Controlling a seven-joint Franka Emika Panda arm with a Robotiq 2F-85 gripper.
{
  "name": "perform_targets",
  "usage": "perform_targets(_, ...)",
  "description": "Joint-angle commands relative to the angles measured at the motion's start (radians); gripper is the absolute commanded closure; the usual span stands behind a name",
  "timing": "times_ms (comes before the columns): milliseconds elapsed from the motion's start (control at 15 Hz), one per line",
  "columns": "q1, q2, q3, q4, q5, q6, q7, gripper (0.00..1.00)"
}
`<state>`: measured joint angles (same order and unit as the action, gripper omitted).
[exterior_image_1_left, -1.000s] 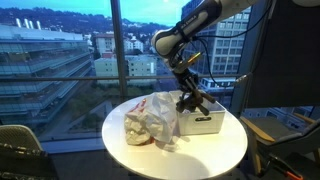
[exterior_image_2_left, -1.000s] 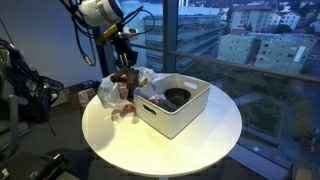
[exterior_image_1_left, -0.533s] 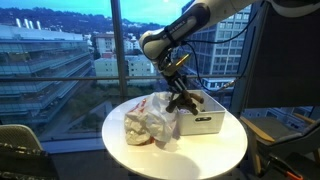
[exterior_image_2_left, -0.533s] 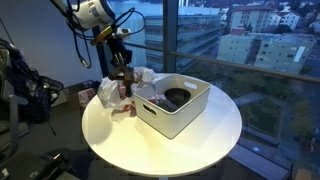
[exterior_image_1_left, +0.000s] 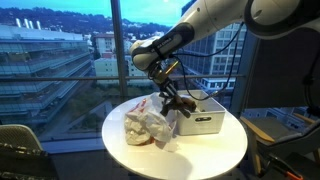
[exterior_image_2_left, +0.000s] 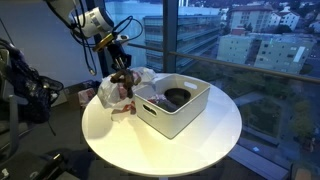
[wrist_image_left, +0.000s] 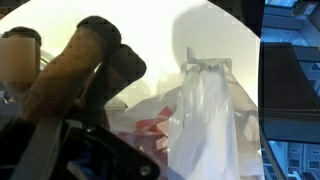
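I need to turn my gripper and shift it over the crumpled bag next to release the long brown object, because it is still by the bag's edge near the bin (exterior_image_1_left: 205, 123).
My gripper (exterior_image_1_left: 172, 97) (exterior_image_2_left: 122, 78) hangs over the table between the crumpled white plastic bag with red print (exterior_image_1_left: 149, 124) (exterior_image_2_left: 112, 96) (wrist_image_left: 205, 115) and the white bin (exterior_image_1_left: 205, 123) (exterior_image_2_left: 176, 119). It is shut on a long brown object with dark rounded ends (wrist_image_left: 72, 62) (exterior_image_1_left: 182, 103), held just above the bag's edge. In the wrist view this object sticks out up and left over the bag. A dark round thing (exterior_image_2_left: 177, 97) lies inside the bin.
Bag and bin sit on a round white table (exterior_image_1_left: 190, 152) (exterior_image_2_left: 150, 150) beside tall window glass (exterior_image_1_left: 60, 50). A chair (exterior_image_1_left: 20, 150) stands near the table, and dark equipment (exterior_image_2_left: 25, 90) stands close to its rim.
The arm has swung away from above the bin toward the plastic bag, carrying the brown object with it. The jaws have stayed shut on it.
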<state>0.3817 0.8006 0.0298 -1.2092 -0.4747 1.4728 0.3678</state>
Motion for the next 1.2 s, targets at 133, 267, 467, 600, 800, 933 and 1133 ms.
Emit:
perform_targets(133, 0.072, 0.101, -0.019, 0.176, -0.036, -0.063, -0.064, 0.94)
perform_targets(267, 0.077, 0.139, -0.027, 0.221, -0.038, -0.047, -0.078, 0.94)
perform_targets(467, 0.067, 0.194, -0.043, 0.282, -0.030, -0.028, -0.099, 0.93)
perform_targets(600, 0.048, 0.228, -0.053, 0.320, -0.012, -0.017, -0.119, 0.93)
perform_targets(800, 0.008, 0.243, -0.025, 0.340, 0.011, 0.054, -0.155, 0.93)
perform_targets(933, -0.012, 0.242, -0.002, 0.338, 0.025, 0.118, -0.189, 0.93)
perform_targets(1133, -0.044, 0.240, 0.035, 0.332, 0.068, 0.199, -0.233, 0.93)
